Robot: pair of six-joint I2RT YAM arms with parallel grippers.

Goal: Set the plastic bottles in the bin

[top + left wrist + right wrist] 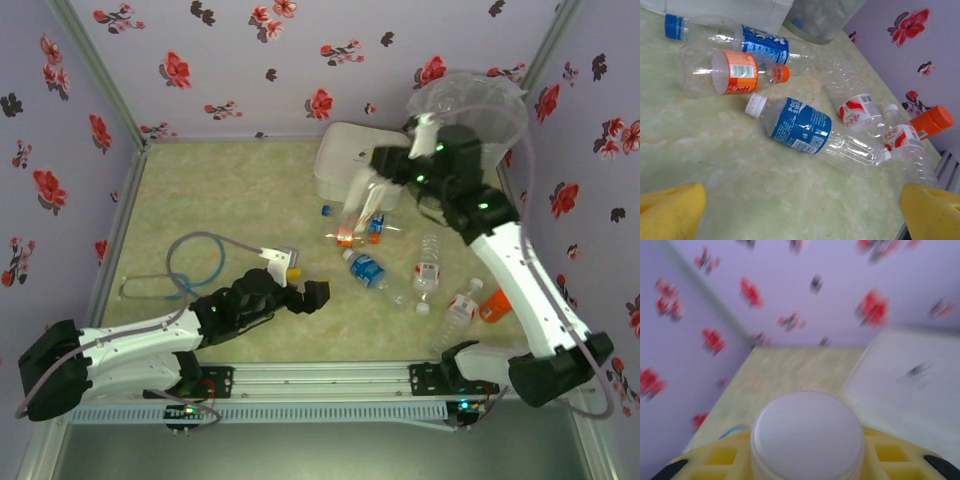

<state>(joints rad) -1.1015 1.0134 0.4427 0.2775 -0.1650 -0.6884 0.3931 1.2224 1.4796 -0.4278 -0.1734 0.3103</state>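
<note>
I will next swing the bottle outward with my right gripper over the grey bin's bag-lined opening [468,100], which is open next to the white box, and let the bottle go.
Several clear plastic bottles lie on the table: an orange-label one [740,72], a blue-label one with a white cap [800,125] [367,268], another blue-label one [765,45], two red-and-white-label ones [855,107] [902,140] and an orange-capped one [932,120]. My left gripper [800,215] [303,283] is low over the table, just short of them, and stands open with nothing between its jaws. My right gripper [807,455] [368,195] is raised and shut on a white-capped bottle [807,432] [355,212]. It is left of the bag-lined grey bin [470,105] [825,17]. The right wrist view is blurred.
A white lidded box [345,160] [905,385] stands beside the bin at the back. A blue-grey cable loop [195,265] lies on the table's left half. Floral walls close the table in on three sides.
</note>
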